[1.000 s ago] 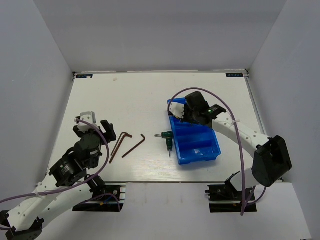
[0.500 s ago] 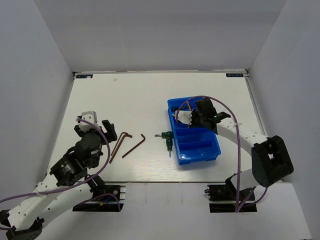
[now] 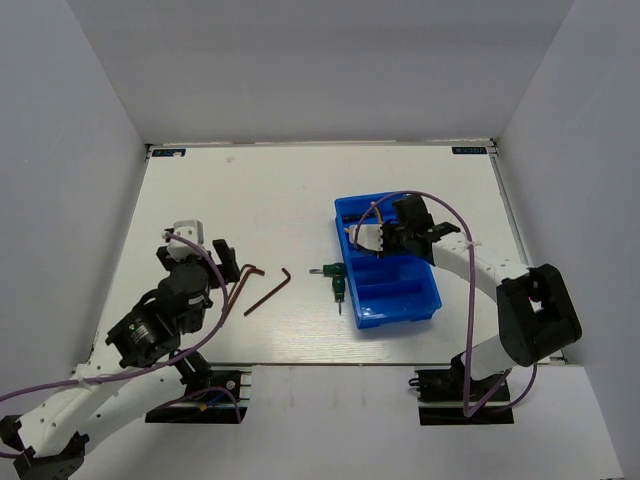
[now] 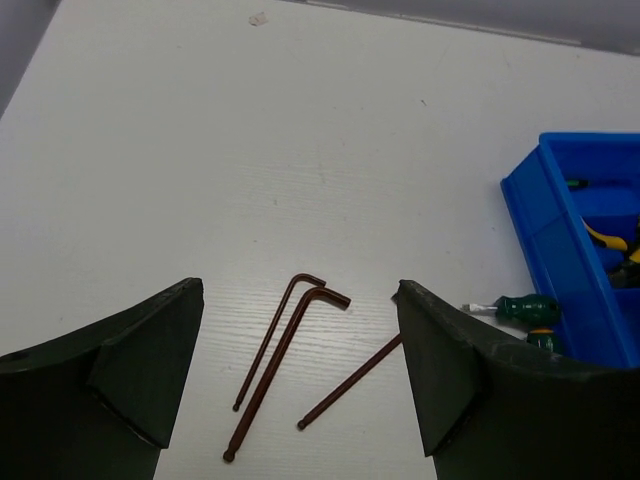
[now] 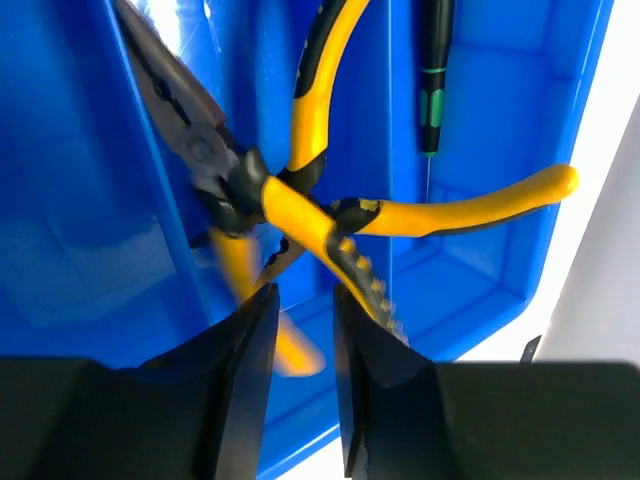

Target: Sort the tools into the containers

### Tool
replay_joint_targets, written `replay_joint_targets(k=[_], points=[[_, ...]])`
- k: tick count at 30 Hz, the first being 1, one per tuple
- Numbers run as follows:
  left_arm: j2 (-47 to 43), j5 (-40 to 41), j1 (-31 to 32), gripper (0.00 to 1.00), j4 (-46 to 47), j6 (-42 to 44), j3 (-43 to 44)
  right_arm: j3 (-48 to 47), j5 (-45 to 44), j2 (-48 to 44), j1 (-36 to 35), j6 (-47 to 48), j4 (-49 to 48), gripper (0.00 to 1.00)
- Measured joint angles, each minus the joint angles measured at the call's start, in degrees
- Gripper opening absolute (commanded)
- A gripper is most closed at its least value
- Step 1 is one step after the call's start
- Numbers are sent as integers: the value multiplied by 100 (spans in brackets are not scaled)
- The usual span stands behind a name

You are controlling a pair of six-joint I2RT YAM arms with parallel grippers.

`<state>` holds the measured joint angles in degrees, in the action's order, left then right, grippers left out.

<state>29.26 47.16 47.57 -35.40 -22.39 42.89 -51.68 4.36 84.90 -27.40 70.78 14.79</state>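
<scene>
My left gripper is going toward the tray [image 3: 400, 318] next, as one hex key lies apart from the pair, and it will come down onto that key's long arm near its bend [image 3: 278, 286].
The blue tray [image 3: 400, 318] lies right of centre. My right gripper [image 3: 384, 238] hangs low in its far end. In the right wrist view the gripper [image 5: 305, 300] has a narrow gap, and two yellow-handled pliers [image 5: 300, 205] lie crossed just ahead of it, one handle blurred. A thin dark screwdriver [image 5: 433, 80] lies in the tray [image 5: 100, 220]. My left gripper [image 3: 205, 242] is open and empty above three brown hex keys [image 3: 250, 288], which lie between its fingers [image 4: 298, 290]. A stubby green-black tool [image 3: 338, 278] lies by the tray's left wall and also shows in the left wrist view [image 4: 520, 306].
White walls close in the table [image 3: 300, 190] on three sides. The tray's near compartments [image 3: 405, 290] hold nothing I can see. The tray's corner [image 4: 560, 240] shows at the right of the left wrist view.
My right gripper has moved a little right and lower into the tray's far end, uncovering its far rim. My left gripper has moved right, over the hex keys.
</scene>
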Motion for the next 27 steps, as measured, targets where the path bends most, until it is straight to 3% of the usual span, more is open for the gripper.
replay_joint_targets(k=[3, 8, 9, 10, 12, 14, 15, 17, 18, 19, 20, 21, 24, 27], points=[[365, -293, 0, 88, 114, 107, -7, -9, 66, -2, 22, -35, 22, 43], [1342, -973, 0, 88, 201, 275, 2, -103, 205, -118, 81, -420, 98, 41], [1650, -1123, 0, 88, 181, 295, 35, -151, 208, -186, 96, -667, 131, 36], [1965, -1285, -9, 88, 114, 313, 129, -225, 203, -267, 114, -1049, 168, 17], [2647, -1631, -61, 85, 17, 354, 404, -492, 11, -404, 149, -2009, 221, 0], [3375, -1985, -144, 75, -109, 426, 752, -999, -111, -426, 221, -3117, 496, 0], [3716, -2186, -205, 58, -133, 494, 918, -1349, -66, -413, 278, -3646, 776, 0], [4256, -2498, -337, 36, -175, 610, 1150, -1845, 264, -422, 393, -4553, 1102, 0], [4476, -2649, -402, 35, -205, 688, 1244, -1971, 409, -481, 472, -4767, 1163, 4], [4662, -2798, -466, 35, -249, 796, 1318, -1965, 619, -564, 533, -5023, 1261, 22], [4817, -2957, -525, 38, -271, 883, 1368, -1904, 789, -662, 575, -5250, 1360, 25], [4951, -3108, -592, 44, -280, 949, 1408, -1746, 962, -800, 603, -5399, 1410, 25], [5268, -3464, -743, 52, -275, 1069, 1427, -1266, 1325, -1189, 647, -5683, 1624, 24], [5532, -3814, -894, 54, -234, 1191, 1427, -922, 1585, -1506, 721, -5869, 1768, 24]])
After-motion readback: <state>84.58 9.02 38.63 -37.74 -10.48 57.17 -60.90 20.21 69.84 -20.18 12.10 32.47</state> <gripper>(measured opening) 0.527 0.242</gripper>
